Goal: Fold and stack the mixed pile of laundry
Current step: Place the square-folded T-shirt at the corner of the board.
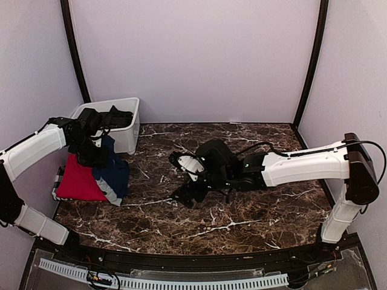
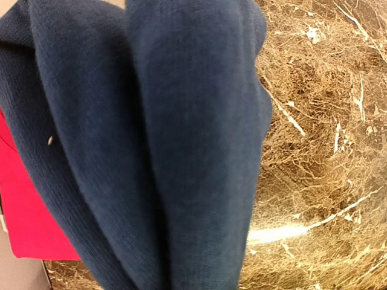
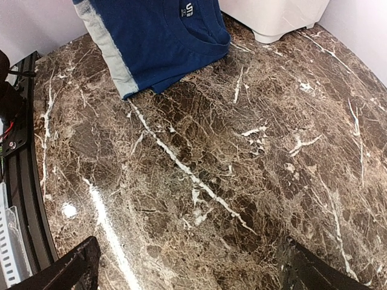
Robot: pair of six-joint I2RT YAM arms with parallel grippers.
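The navy shirt still hangs past the red shirt [image 1: 77, 180] [image 2: 29, 206] onto the marble. So my left gripper will next move across the red shirt toward the wall and down.
A red T-shirt [image 1: 78, 181] lies folded at the table's left edge and shows at the left of the left wrist view [image 2: 24, 205]. A navy blue T-shirt [image 1: 116, 175] lies partly on it, one end lifted. My left gripper [image 1: 94, 154] is above the red shirt and holds that lifted end. In its wrist view the navy cloth [image 2: 151, 151] hangs in front and hides the fingers. A dark shirt [image 1: 115, 118] lies in the bin. My right gripper [image 1: 184, 190] is open and empty over the table's middle [image 3: 193, 275]. The navy shirt shows far ahead of it [image 3: 163, 42].
A white plastic bin [image 1: 127, 139] stands at the back left, just behind the shirts, and shows in the right wrist view [image 3: 272, 18]. The marble table [image 1: 242, 211] stretches right. Purple walls close in the back and sides. A cable rail runs along the near edge.
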